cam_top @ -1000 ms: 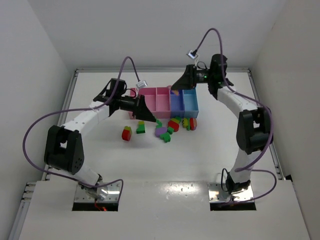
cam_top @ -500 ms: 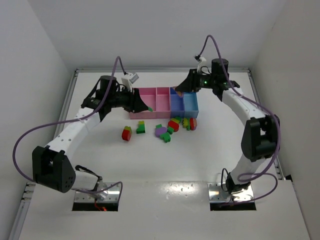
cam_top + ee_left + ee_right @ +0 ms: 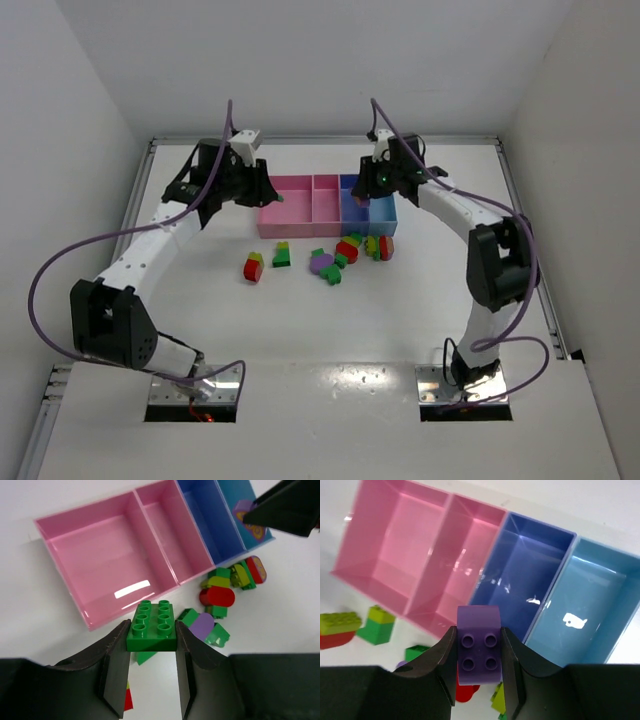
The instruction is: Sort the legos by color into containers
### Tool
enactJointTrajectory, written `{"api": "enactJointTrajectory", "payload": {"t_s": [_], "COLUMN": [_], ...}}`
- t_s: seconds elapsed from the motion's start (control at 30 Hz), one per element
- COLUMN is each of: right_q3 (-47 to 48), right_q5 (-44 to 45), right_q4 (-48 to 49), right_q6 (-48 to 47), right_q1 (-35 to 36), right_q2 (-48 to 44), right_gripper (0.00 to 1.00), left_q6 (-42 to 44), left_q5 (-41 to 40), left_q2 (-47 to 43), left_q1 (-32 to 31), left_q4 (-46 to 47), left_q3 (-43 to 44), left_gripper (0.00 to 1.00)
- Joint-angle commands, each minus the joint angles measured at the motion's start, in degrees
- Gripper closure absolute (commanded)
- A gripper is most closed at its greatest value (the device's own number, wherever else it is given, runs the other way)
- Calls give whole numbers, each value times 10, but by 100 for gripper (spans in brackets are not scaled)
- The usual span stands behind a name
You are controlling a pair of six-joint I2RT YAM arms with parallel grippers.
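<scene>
The purple lego point(image 3: 478, 645) is closest in color to the blue-violet bin point(image 3: 520, 578). My right gripper will go down past the front edge of the containers and between the sides of that bin.
My left gripper point(image 3: 272, 194) is shut on a green lego point(image 3: 151, 625) and holds it above the wide pink bin point(image 3: 65, 540). My right gripper point(image 3: 362, 198) is shut on a purple lego point(image 3: 478, 645), held above the blue-violet bin point(image 3: 520, 580). The light blue bin point(image 3: 585, 605) is at the right end. All four bins look empty. Loose legos lie in front of the bins: a red-yellow stack point(image 3: 254, 266), a green-yellow stack point(image 3: 282, 255), a purple one point(image 3: 322, 263) and a red one point(image 3: 347, 250).
More green, yellow and red legos point(image 3: 376, 245) cluster in front of the light blue bin. The right gripper and its purple lego also show at the top right of the left wrist view point(image 3: 287, 505). White walls enclose the table at the back and sides.
The left arm has lifted and drawn back left with the green lego. The right wrist has swung down and left over the bins with the purple lego.
</scene>
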Motion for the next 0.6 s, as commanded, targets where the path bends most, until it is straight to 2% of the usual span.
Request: {"api": "enactJointTrajectory", "payload": {"t_s": [0.0,0.17,0.2,0.23,0.27,0.33,0.37,0.4,0.47,0.57], "right_q3": [32,60,65,65,79,85,85,85,85,85], "right_q5": [53,58,58,58,52,52,47,47,41,35], "right_q4": [12,31,31,31,31,31,31,31,31,31], "right_q6": [5,10,10,10,10,10,10,10,16,16], "right_q1": [10,16,16,16,16,16,16,16,16,21], "right_q2": [32,73,85,85,94,101,101,101,101,88], "right_gripper": [100,100,96,91,75,63,49,39,29,19], "left_q6": [7,7,7,7,7,7,2,2,-3,-3], "left_q5": [-19,-9,-9,-9,-3,-3,-3,2,2,2], "left_q2": [12,34,40,40,47,53,53,59,67,90], "left_q1": [21,33,33,33,33,33,33,33,33,33], "left_q4": [7,7,7,7,7,7,7,7,12,17], "left_q3": [39,46,51,51,51,51,51,51,51,51], "left_gripper": [95,95,95,95,95,95,95,95,95,95]}}
